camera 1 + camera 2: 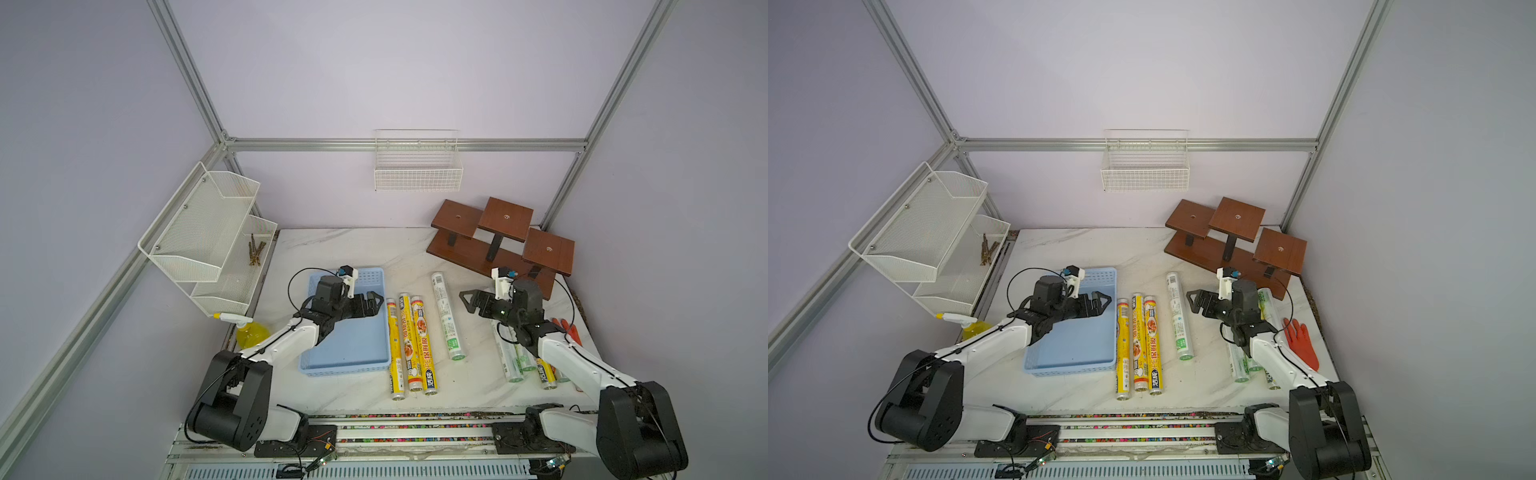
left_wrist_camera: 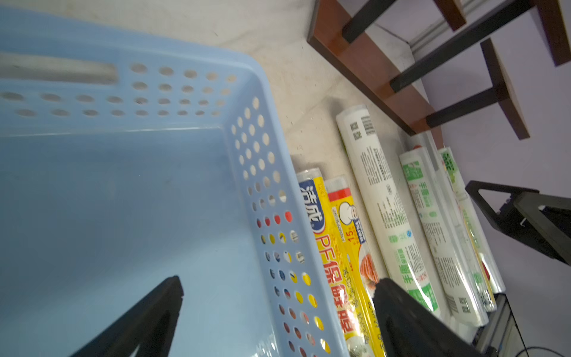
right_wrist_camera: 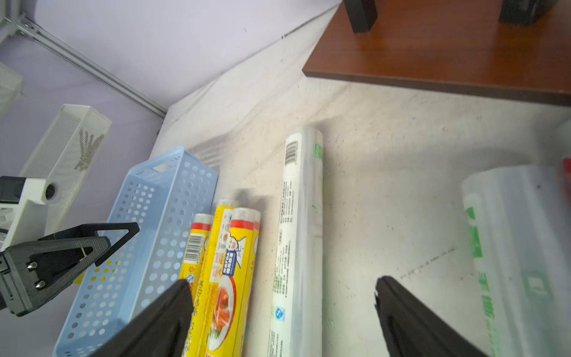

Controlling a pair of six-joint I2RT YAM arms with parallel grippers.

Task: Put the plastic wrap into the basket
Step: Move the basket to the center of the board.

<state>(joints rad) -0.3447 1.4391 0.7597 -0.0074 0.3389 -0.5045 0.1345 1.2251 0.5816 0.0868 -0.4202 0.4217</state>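
Note:
I will move my right gripper down onto the middle of the white roll [image 1: 448, 316] [image 3: 297, 256] with its open fingers on either side, since the bare marble on both sides leaves them room.
The light-blue basket [image 1: 357, 345] [image 1: 1075, 349] lies empty on the marble table. Right beside it, three yellow plastic wrap rolls [image 1: 409, 340] [image 1: 1139, 340] lie side by side. A white roll with green print [image 1: 446, 316] [image 1: 1179, 316] lies further right. More rolls [image 1: 513, 361] are partly hidden under my right arm. My left gripper [image 1: 376, 301] [image 2: 278, 286] hangs open and empty above the basket's right wall [image 2: 265, 173]. My right gripper [image 1: 467, 301] [image 3: 282, 282] is open and empty, hovering just right of the white roll [image 3: 296, 235].
A brown wooden tiered stand [image 1: 498, 241] occupies the back right. A white wire basket [image 1: 417, 170] hangs on the back wall and a white two-tier mesh rack [image 1: 208, 241] stands at the left. A yellow spray bottle [image 1: 249, 332] and an orange glove [image 1: 1302, 345] sit at the table's sides.

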